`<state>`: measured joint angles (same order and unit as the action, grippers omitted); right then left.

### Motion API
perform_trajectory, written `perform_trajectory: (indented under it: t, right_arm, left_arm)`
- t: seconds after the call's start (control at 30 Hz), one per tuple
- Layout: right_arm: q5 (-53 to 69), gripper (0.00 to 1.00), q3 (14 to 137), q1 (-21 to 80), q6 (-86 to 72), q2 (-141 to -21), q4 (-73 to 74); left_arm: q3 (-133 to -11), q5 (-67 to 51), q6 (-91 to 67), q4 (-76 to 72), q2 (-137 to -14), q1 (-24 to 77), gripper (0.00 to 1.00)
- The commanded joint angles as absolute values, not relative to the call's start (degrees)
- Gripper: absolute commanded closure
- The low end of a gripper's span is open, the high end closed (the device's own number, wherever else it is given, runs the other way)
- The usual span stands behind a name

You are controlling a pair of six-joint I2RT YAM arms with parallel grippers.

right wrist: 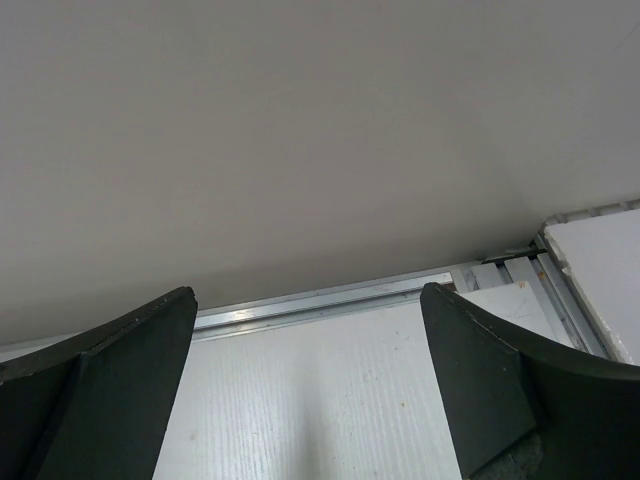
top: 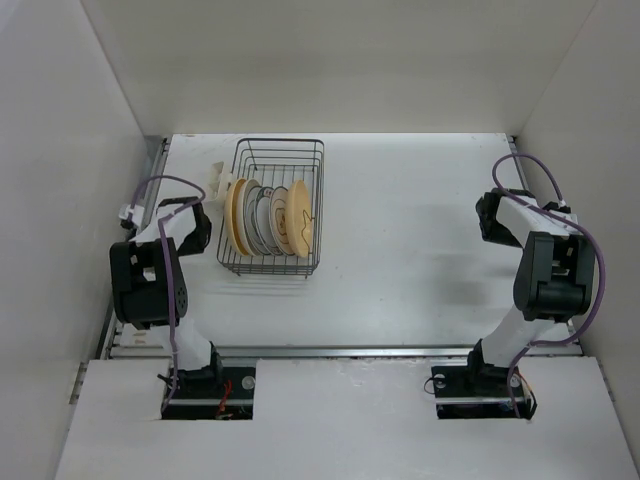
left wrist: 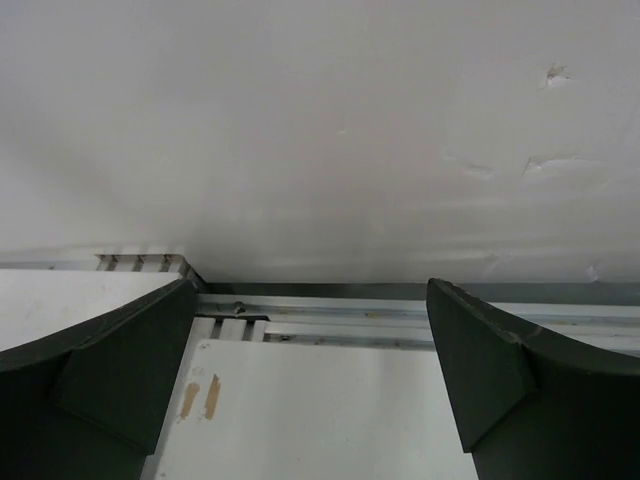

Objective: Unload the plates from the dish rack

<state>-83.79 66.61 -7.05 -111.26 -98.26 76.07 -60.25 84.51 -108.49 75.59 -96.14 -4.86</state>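
Observation:
My left gripper is to swing across the rack, past the other plates, and turn onto the rim of the end tan plate [top: 298, 192], because that plate's side is uncovered.
The dark wire dish rack [top: 277, 150] stands on the table at the back left. Several plates stand on edge in its near half: a tan plate [top: 236, 218] at the left, white plates with grey rings [top: 262, 218] in the middle, another tan plate [top: 298, 215] at the right. My left gripper [top: 196, 225] is folded back just left of the rack; its wrist view shows open, empty fingers [left wrist: 130, 370] over bare table. My right gripper [top: 490, 218] is at the far right, open and empty, its fingers [right wrist: 480, 380] facing the wall. No plate shows in the wrist views.
White walls enclose the table on three sides. A small pale object [top: 220, 178] lies by the rack's left side. A metal rail [left wrist: 330, 325] runs along the table's edge in the left wrist view and in the right wrist view [right wrist: 320, 300].

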Motion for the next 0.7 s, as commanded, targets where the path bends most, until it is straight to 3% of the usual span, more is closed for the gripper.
perform_trajectory:
  t: [0.0, 0.1, 0.23, 0.4, 0.43, 0.47, 0.5, 0.6, 0.67]
  right_arm:
    - [-85.4, 0.01, 68.3, -6.9, -111.6, -98.5, 79.4]
    - [-85.4, 0.01, 68.3, -6.9, -111.6, -98.5, 79.4]
    - [-85.4, 0.01, 74.2, -6.9, -100.8, -99.9, 79.4]
    - [-88.8, 0.01, 85.1, -1.5, -87.4, -100.1, 79.4]
    - [-89.8, 0.01, 85.9, 0.2, -86.2, -98.6, 79.4]
    - [-89.8, 0.01, 87.1, 1.8, -86.2, -97.8, 79.4]
    - [-89.0, 0.01, 89.0, 3.5, -86.2, -97.8, 79.4]
    - [-89.2, 0.01, 99.4, 10.8, -78.2, -98.3, 79.4]
    - [-87.8, 0.01, 108.6, 16.2, -71.8, -101.0, 78.6]
  left_arm:
    - [-68.2, 91.9, -102.2, 91.3, -96.6, -5.4, 0.0]
    - [-80.7, 94.4, -77.5, 91.3, -102.6, -5.4, 0.0]
    - [-100.1, 96.8, -65.2, 91.3, -99.7, -7.3, 0.0]
    - [-128.2, 95.2, -44.2, 90.4, -99.0, 2.3, 0.0]
    - [-134.5, 84.3, -23.3, 81.3, -98.4, 3.8, 0.0]
    - [-134.6, 84.2, -23.1, 73.8, -98.3, 3.8, 0.0]
    - [-134.6, 53.5, -6.0, 68.4, -93.0, 1.8, 0.0]
    - [-122.2, 11.7, 6.1, 56.6, -78.9, 1.4, 0.0]
    - [-120.1, 1.9, 18.5, 59.6, -75.9, 5.6, 0.0]
